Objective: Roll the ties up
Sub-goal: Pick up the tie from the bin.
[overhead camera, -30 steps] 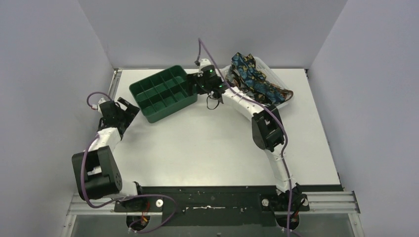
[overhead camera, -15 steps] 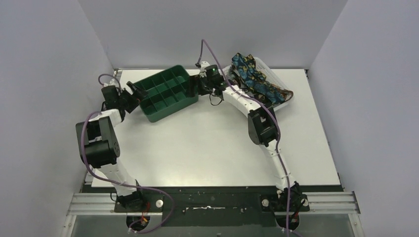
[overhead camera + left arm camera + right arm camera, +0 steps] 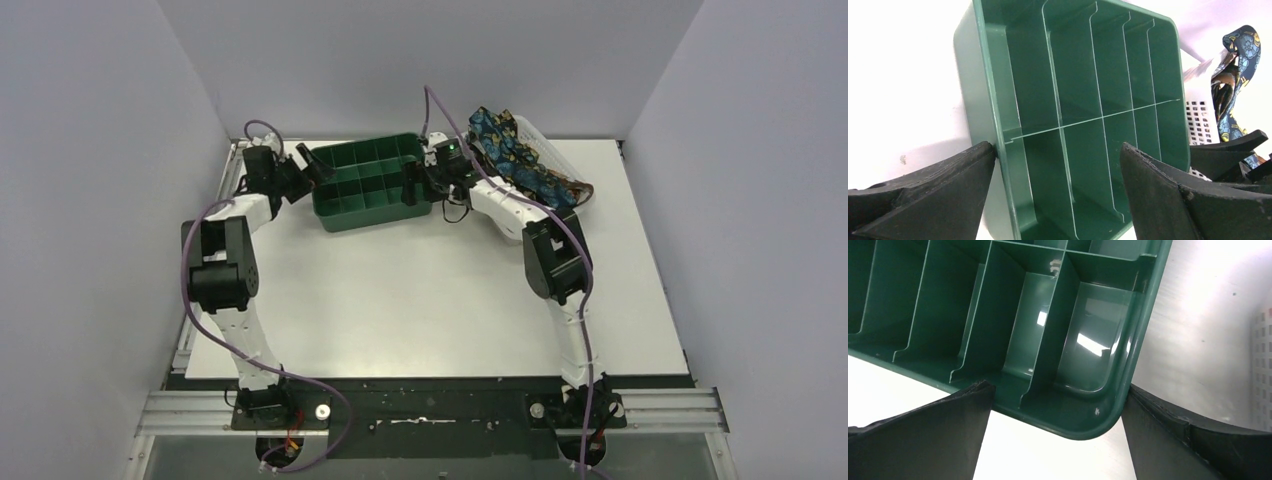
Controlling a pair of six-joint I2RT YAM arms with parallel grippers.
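Note:
The navy tie's far part (image 3: 493,127) lies uppermost. My right gripper needs to lift from the tray's corner outward over the basket, then lower to that part.
The ties (image 3: 520,160) lie heaped in a white mesh basket (image 3: 558,160) at the back right, dark with blue and orange patterns; one end of the ties (image 3: 1237,65) shows in the left wrist view. My left gripper (image 3: 308,166) is open at the left end of the green compartment tray (image 3: 372,180). In its wrist view the left gripper (image 3: 1057,147) has one finger (image 3: 948,185) against the outside of the green tray's wall (image 3: 990,100). My right gripper (image 3: 412,186) is open at the tray's right end; the right gripper (image 3: 1058,387) straddles the green tray's rounded corner (image 3: 1098,420). Neither holds a tie.
The green tray's compartments hold nothing. The white basket (image 3: 1200,120) stands just right of the tray, its mesh (image 3: 1263,365) close to my right finger. Grey walls enclose the table (image 3: 430,290) on three sides. Purple cables loop over both arms.
The green tray has turned and slid back and rightward, now lying along the back edge. My left arm has swung up to its left end. My right gripper has shifted right with it.

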